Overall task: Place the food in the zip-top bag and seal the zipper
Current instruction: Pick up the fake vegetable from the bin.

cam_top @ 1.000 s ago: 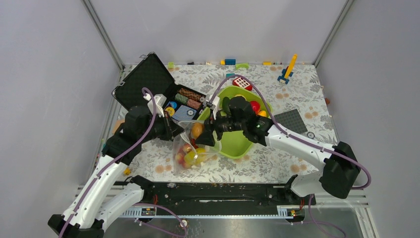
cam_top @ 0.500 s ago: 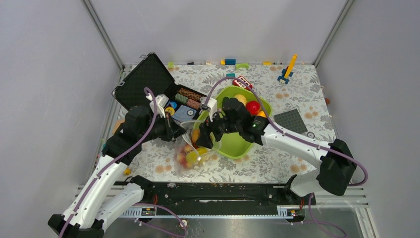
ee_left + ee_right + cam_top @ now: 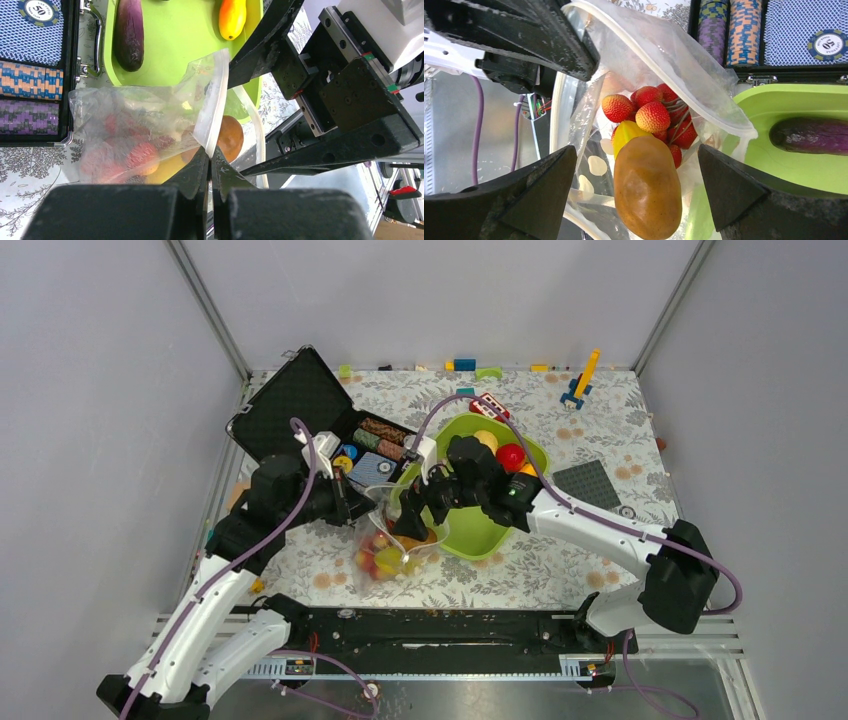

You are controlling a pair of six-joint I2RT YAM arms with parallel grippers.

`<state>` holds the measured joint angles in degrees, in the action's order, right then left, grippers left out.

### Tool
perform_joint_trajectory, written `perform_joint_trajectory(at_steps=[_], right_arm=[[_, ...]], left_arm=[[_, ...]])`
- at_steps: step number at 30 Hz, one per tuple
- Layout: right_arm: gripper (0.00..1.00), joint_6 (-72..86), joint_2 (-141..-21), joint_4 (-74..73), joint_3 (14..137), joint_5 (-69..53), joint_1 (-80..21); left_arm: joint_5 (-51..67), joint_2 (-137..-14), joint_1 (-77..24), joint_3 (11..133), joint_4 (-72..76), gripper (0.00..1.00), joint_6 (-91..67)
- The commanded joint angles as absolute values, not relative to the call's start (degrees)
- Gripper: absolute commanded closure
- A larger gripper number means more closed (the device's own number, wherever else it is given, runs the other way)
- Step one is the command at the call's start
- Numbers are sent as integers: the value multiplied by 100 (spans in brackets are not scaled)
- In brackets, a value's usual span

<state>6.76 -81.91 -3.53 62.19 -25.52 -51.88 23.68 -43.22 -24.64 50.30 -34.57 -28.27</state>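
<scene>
The purple eggplant's middle (image 3: 819,136) lies outward of my right gripper and below it, so my right gripper should next move from the bag's opening outward and down onto it.
The clear zip-top bag (image 3: 383,552) hangs open in front of the lime-green tray (image 3: 482,532). My left gripper (image 3: 210,154) is shut on its whitish zipper (image 3: 214,107) strip, holding the mouth up. Red lychees (image 3: 651,116) and a yellow piece lie inside the bag (image 3: 664,55). My right gripper (image 3: 636,150) is open at the bag's mouth. The brown potato (image 3: 647,189) lies loose between its fingers, touching neither. On the tray a purple eggplant (image 3: 129,32) and an orange mango (image 3: 232,17) remain, with a red apple (image 3: 511,455) and a yellowish ball (image 3: 485,438).
An open black case of poker chips (image 3: 372,445) and cards sits just behind the bag, against the tray's left side. Small toy blocks line the table's far edge. A dark grid plate (image 3: 588,483) lies right of the tray. The arms' base rail runs along the near edge.
My right gripper has moved down and left from the tray side into the bag's mouth, and its jaws have opened wide, letting go of the potato. The left gripper has held still.
</scene>
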Motion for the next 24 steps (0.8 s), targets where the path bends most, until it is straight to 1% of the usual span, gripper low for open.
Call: perform_joint_trajectory(at_steps=[1, 4, 11, 17, 20, 22, 24], right_arm=[[0, 671, -7878, 99, 6395, -2846, -5244], [0, 608, -7571, 503, 6152, -2843, -5247], [0, 560, -6768, 1156, 5568, -1712, -5243], [0, 774, -6665, 713, 5658, 379, -5213], [0, 1347, -6895, 168, 5935, 1354, -4962], [0, 1974, -7119, -386, 6165, 1184, -4547], [0, 2397, -7387, -662, 6324, 645, -4097]], left_arm=[[2340, -4159, -2393, 5088, -3097, 100, -2753], [1990, -3991, -2370, 5071, -3121, 100, -2798], [902, -3592, -2342, 5090, -3326, 100, -2916], [455, -3505, -2331, 5126, -3463, 100, -2958], [498, -3568, -2329, 5158, -3520, 100, -2955], [550, -3600, -2328, 5168, -3516, 100, -2950], [568, -3600, -2329, 5168, -3524, 100, -2961]])
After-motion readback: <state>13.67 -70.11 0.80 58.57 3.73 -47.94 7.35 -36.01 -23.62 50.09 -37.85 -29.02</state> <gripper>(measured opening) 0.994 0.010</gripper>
